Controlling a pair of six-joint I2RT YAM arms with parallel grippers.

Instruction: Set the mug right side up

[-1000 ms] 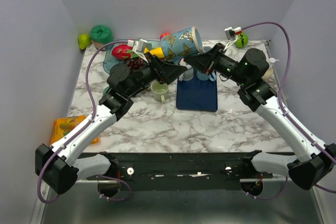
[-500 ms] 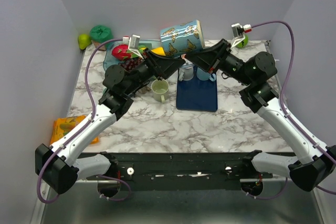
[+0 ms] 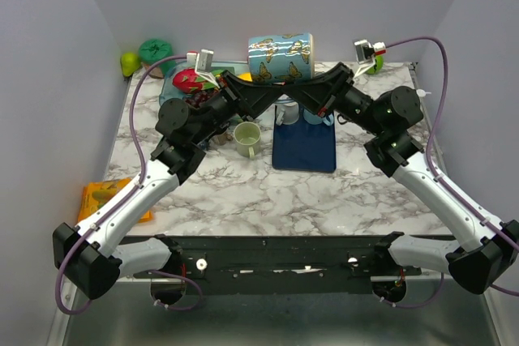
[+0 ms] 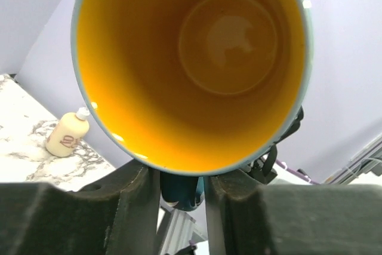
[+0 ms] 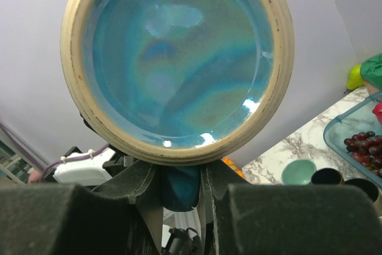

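I should next lower my left gripper back toward the bare tabletop (image 3: 176,202) next to the orange packet, tilt it to point down and let go of the mug's handle, because the mug (image 3: 280,48) is lying sideways.
The mug (image 3: 280,48) is blue with butterfly prints and is held in the air on its side above the back of the table. Its yellow inside (image 4: 191,70) faces the left wrist camera and its glazed blue base (image 5: 179,58) faces the right wrist camera. My left gripper (image 3: 270,91) is shut on the dark teal handle (image 4: 181,188) from the left. My right gripper (image 3: 297,91) is shut on the same handle (image 5: 179,184) from the right. The two grippers meet under the mug.
Below the mug lie a dark blue mat (image 3: 305,150) and a small green mug (image 3: 247,137). A blue tray of fruit (image 3: 174,91) stands back left, an orange packet (image 3: 105,198) front left, and a cream bottle (image 4: 67,135) near the right wall.
Both grippers have risen with the mug. The mug has turned from tilted with its base up to the right to lying level on its side, a little higher.
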